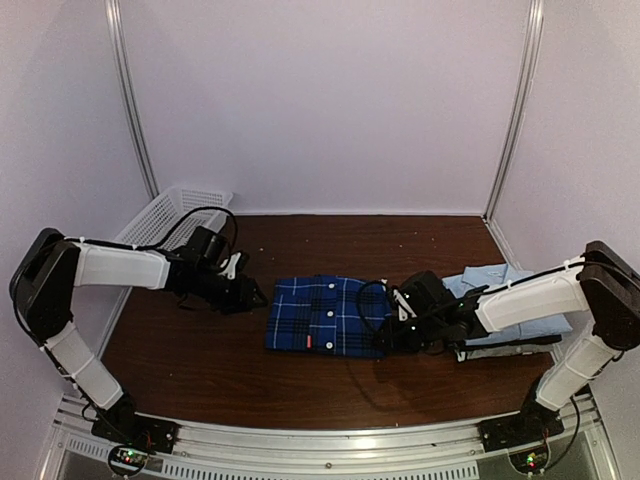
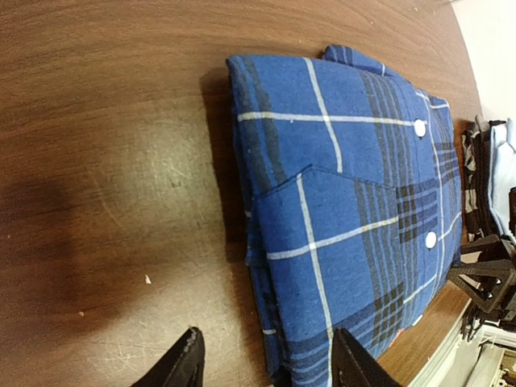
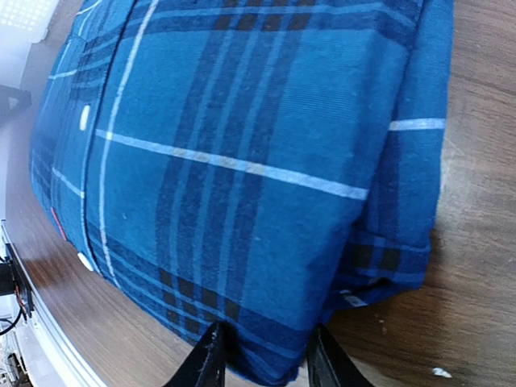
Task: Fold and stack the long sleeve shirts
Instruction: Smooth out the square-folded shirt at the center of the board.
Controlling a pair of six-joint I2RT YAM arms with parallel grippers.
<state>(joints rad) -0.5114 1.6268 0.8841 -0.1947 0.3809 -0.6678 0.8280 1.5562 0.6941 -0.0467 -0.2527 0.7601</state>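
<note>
I will next lower my left gripper toward the right in the top view, with its open fingers on both sides of the plaid shirt's pocket-side edge. That edge is below the gripper on that side.
The folded blue-and-black plaid shirt lies flat in the middle of the table. My left gripper is open at its left edge; in the left wrist view the gripper has one finger over bare wood and the other over the plaid shirt. My right gripper is at the shirt's right edge; in the right wrist view the gripper is open around a corner of the plaid shirt. The light blue shirt tops a pile of darker and grey folded ones at the right.
The white lattice basket leans at the back left corner. The brown wooden table ends in a metal rail at the near edge. White walls with metal posts close in the back and sides.
</note>
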